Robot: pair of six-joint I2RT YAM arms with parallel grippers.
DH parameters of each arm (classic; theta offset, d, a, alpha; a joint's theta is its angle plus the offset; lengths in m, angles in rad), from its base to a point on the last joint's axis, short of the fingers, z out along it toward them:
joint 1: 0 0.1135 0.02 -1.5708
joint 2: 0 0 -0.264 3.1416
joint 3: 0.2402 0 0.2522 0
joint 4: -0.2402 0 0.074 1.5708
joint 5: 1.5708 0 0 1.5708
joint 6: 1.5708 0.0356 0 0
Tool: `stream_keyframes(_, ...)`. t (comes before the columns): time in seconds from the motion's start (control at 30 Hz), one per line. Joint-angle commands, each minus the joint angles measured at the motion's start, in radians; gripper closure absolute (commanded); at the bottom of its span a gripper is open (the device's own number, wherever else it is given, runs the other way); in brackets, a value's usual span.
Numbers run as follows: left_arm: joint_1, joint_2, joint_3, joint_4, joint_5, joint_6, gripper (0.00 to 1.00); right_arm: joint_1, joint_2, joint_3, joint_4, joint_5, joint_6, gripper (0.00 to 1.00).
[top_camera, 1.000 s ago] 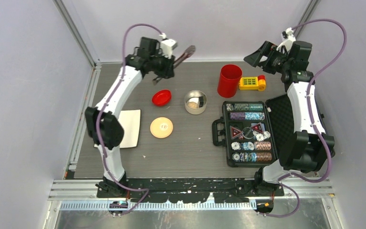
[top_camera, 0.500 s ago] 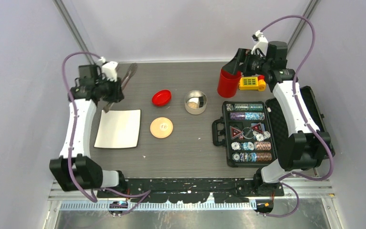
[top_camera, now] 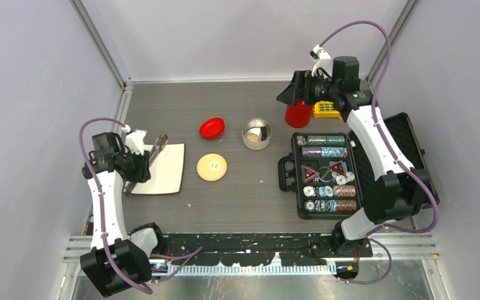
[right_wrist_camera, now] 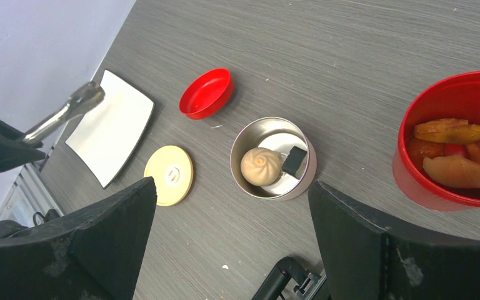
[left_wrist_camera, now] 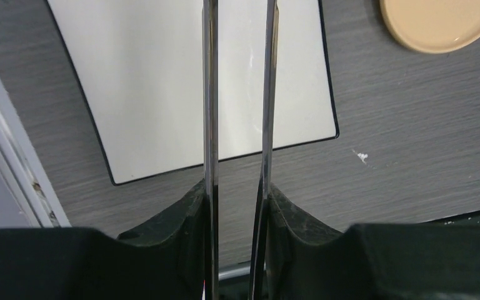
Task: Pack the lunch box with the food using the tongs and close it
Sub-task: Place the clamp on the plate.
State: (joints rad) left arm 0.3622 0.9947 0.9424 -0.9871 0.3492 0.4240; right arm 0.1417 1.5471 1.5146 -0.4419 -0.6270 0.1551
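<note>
The robot's right gripper should move down and to the left in the top view onto the tan lid's tin-side edge (top_camera: 225, 162) (right_wrist_camera: 190, 173), because the tin holding the food is open.
The lunch box (top_camera: 244, 134) is a steel tin mid-table, open, with a pale bun (right_wrist_camera: 260, 166) and a whitish piece with a dark part (right_wrist_camera: 295, 160) inside. Its tan lid (top_camera: 212, 167) lies flat to its front left. More food (right_wrist_camera: 453, 153), orange-brown lumps, fills a red cup (top_camera: 298, 114). My left gripper (top_camera: 139, 164) is shut on the tongs (top_camera: 156, 147), whose two arms (left_wrist_camera: 210, 94) reach out over a white square plate (left_wrist_camera: 156, 75) with a gap between them. My right gripper (top_camera: 290, 95) hangs open, high over the red cup and empty.
A small red lid (top_camera: 212, 127) lies left of the tin. An open black case of poker chips (top_camera: 325, 175) takes the right side, its handle (right_wrist_camera: 287, 275) on the left side. A yellow toy (top_camera: 326, 110) sits beside the red cup. A metal frame rail runs along the left table edge.
My left arm has swung from the back of the table to the front left, carrying the tongs over the white plate. My right arm has moved left over the red cup.
</note>
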Motion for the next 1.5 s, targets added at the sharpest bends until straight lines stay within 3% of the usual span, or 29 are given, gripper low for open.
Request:
stream_keyframes(0.0, 0.009, 0.037, -0.048, 0.059, -0.042, 0.02, 0.65, 0.018, -0.012, 0.01, 0.026, -0.008, -0.028, 0.05)
stream_keyframes(0.93, 0.007, 0.323, -0.165, 0.203, -0.157, 0.11, 0.48, 0.023, -0.004, 0.036, -0.032, 0.007, -0.068, 0.05)
stream_keyframes(1.13, 0.007, 0.336, -0.177, 0.216, -0.168, 0.122, 0.41, 0.031, -0.001, 0.035, -0.033, 0.007, -0.076, 0.04)
stream_keyframes(1.47, 0.007, 0.286, -0.133, 0.129, -0.157, 0.119, 0.16, 0.088, -0.003, 0.002, -0.048, 0.025, -0.12, 0.06)
